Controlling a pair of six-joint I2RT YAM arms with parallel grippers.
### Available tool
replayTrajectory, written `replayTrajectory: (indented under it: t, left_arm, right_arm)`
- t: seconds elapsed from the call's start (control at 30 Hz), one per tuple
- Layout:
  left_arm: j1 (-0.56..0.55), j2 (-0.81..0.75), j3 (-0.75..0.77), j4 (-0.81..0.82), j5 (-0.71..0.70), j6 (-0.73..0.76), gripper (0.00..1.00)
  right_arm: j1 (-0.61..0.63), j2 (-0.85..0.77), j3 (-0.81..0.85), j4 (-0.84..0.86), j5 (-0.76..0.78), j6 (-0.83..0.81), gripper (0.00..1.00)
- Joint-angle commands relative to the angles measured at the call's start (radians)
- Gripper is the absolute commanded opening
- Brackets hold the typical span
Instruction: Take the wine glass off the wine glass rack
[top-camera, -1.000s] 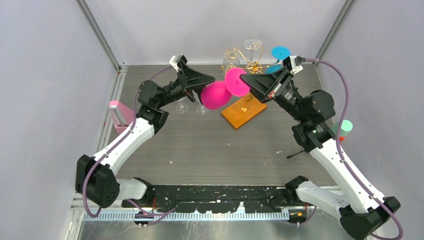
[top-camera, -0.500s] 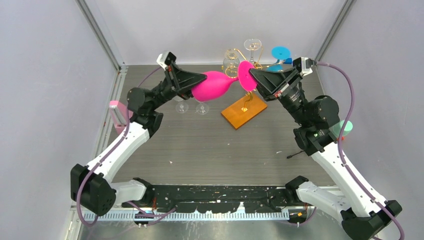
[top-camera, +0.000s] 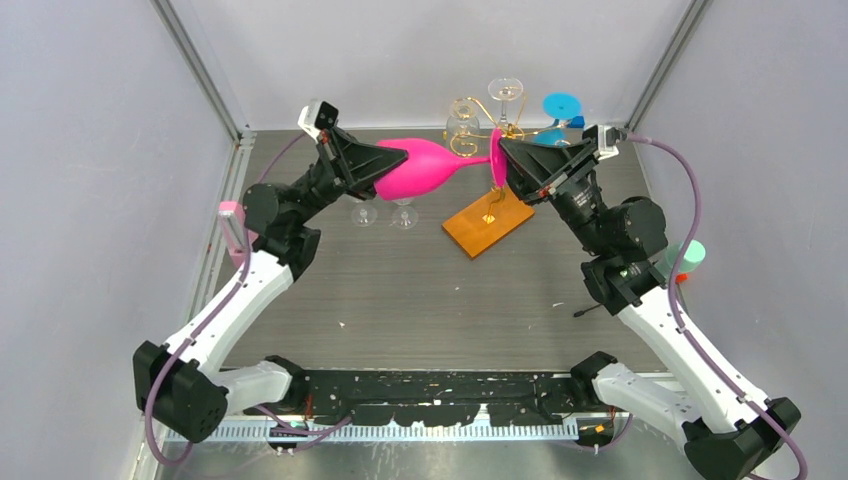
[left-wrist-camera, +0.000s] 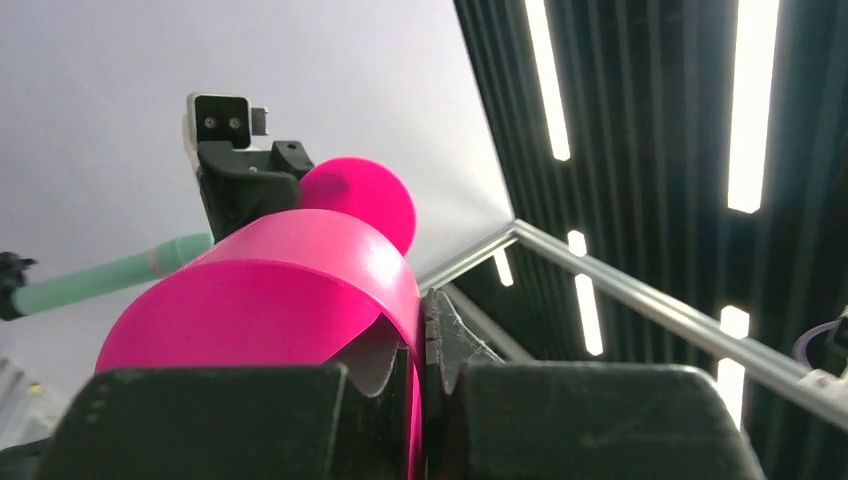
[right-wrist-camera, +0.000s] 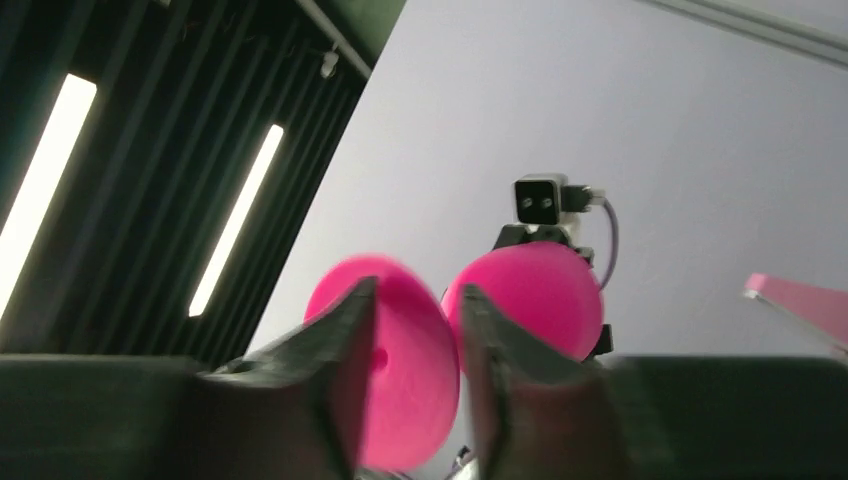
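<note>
The robot's left gripper should next go down, turn its fingers downward and swing the level glass upright, so the glass's foot can meet the tabletop (top-camera: 336, 225) beside the clear glasses, and then let go of it.
A pink wine glass (top-camera: 425, 168) hangs level in the air in front of the gold wire wine glass rack (top-camera: 468, 112), clear of its scroll arms. My left gripper (top-camera: 398, 163) is shut on the rim of the bowl (left-wrist-camera: 270, 290), one finger inside and one outside (left-wrist-camera: 455, 345). The glass's round foot (right-wrist-camera: 405, 370) stands between the parted fingers of my right gripper (right-wrist-camera: 415, 290), with a gap to the right finger. That gripper (top-camera: 503, 160) is open. The rack's orange base (top-camera: 488, 222) lies on the table below.
Clear glasses (top-camera: 506, 92) and a blue one (top-camera: 560, 105) hang on the rack. Two clear glasses (top-camera: 404, 215) stand on the table under the left arm. A pink block (top-camera: 235, 225) sits at the left edge, a green cup (top-camera: 688, 255) at the right, a small black tripod (top-camera: 590, 308) nearby.
The left gripper closed on the pink bowl's rim. The right gripper's jaws parted from the foot. The glass swung level and rose toward the back.
</note>
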Motion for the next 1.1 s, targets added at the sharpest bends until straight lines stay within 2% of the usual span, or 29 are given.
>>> replayTrajectory:
  t: [0.0,0.03,0.1,0.2,0.23,0.33,0.43,0.5,0.6,0.73,0.93,1.07]
  left_arm:
    - [0.004,-0.076,0.048,-0.074,0.118,0.232,0.0]
    - [0.01,-0.094,0.064,-0.135,0.127,0.306,0.0]
    - [0.025,-0.128,0.1,-0.309,0.142,0.448,0.0]
    - [0.056,-0.175,0.197,-0.679,0.165,0.722,0.0]
    - [0.063,-0.188,0.238,-0.877,0.153,0.831,0.0]
    - [0.068,-0.212,0.375,-1.332,0.048,1.176,0.0]
    - [0.068,-0.204,0.452,-1.619,-0.065,1.42,0.0]
    - [0.068,-0.193,0.473,-1.788,-0.185,1.528,0.0]
    - [0.067,-0.182,0.438,-1.933,-0.395,1.632,0.0]
    - [0.068,-0.147,0.364,-2.03,-0.689,1.676,0.0]
    - [0.068,-0.047,0.335,-2.001,-0.815,1.701,0.0]
    - [0.083,0.089,0.377,-1.966,-0.87,1.7,0.0]
  right_arm:
    - [-0.013,-0.03,0.003,-0.152,0.132,-0.12,0.53]
    - [-0.013,-0.046,0.004,-0.172,0.156,-0.142,0.64]
    - [-0.013,-0.075,0.006,-0.23,0.201,-0.185,0.72]
    - [-0.013,-0.123,0.032,-0.39,0.289,-0.25,0.73]
    - [-0.013,-0.13,0.051,-0.456,0.32,-0.266,0.74]
    - [-0.013,-0.164,0.082,-0.584,0.385,-0.329,0.74]
    - [-0.013,-0.192,0.08,-0.63,0.421,-0.353,0.74]
    - [-0.013,-0.212,0.076,-0.649,0.435,-0.364,0.73]
    - [-0.013,-0.233,0.077,-0.678,0.447,-0.379,0.73]
    - [-0.013,-0.246,0.084,-0.713,0.445,-0.396,0.72]
    - [-0.013,-0.27,0.079,-0.76,0.44,-0.403,0.71]
    - [-0.013,-0.302,0.077,-0.783,0.438,-0.415,0.7]
